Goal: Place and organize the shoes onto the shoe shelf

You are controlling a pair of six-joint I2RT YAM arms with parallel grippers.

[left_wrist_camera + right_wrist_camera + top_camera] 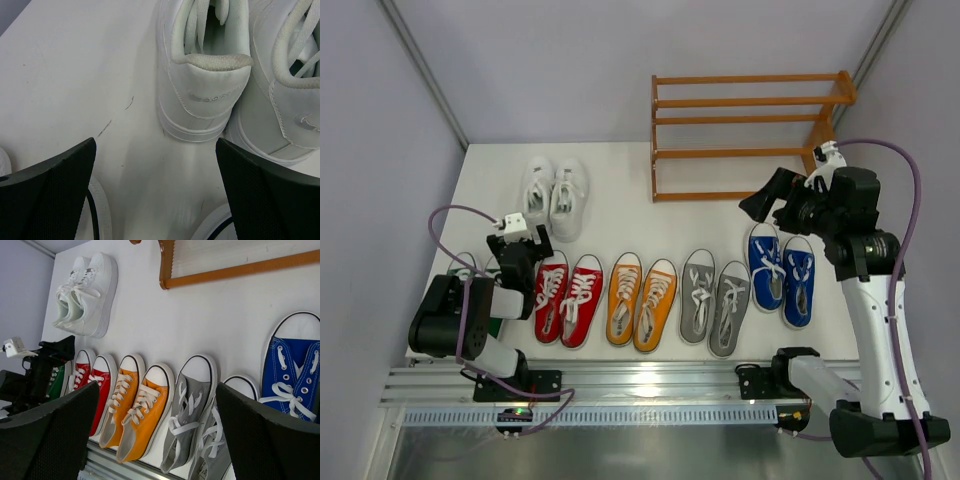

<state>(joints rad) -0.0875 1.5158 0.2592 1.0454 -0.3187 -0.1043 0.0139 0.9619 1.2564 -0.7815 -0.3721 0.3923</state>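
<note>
My right gripper lowers back toward the base next, onto the blue shoes' inner sides beside the laces. The shoes lie side by side, their inner sides touching.
The wooden shoe shelf stands empty at the back right; its lower corner shows in the right wrist view. The white pair lies at the back left. Along the front lie the red, orange, grey and blue pairs. The green pair is mostly hidden under my left arm. My left gripper is open and empty, low over the table just behind the white shoes' heels. My right gripper is open and empty, raised between the shelf and the blue pair.
A metal rail with both arm bases runs along the near table edge. Grey walls close in the table at the back and sides. In the right wrist view the shoe row lies far below the fingers.
</note>
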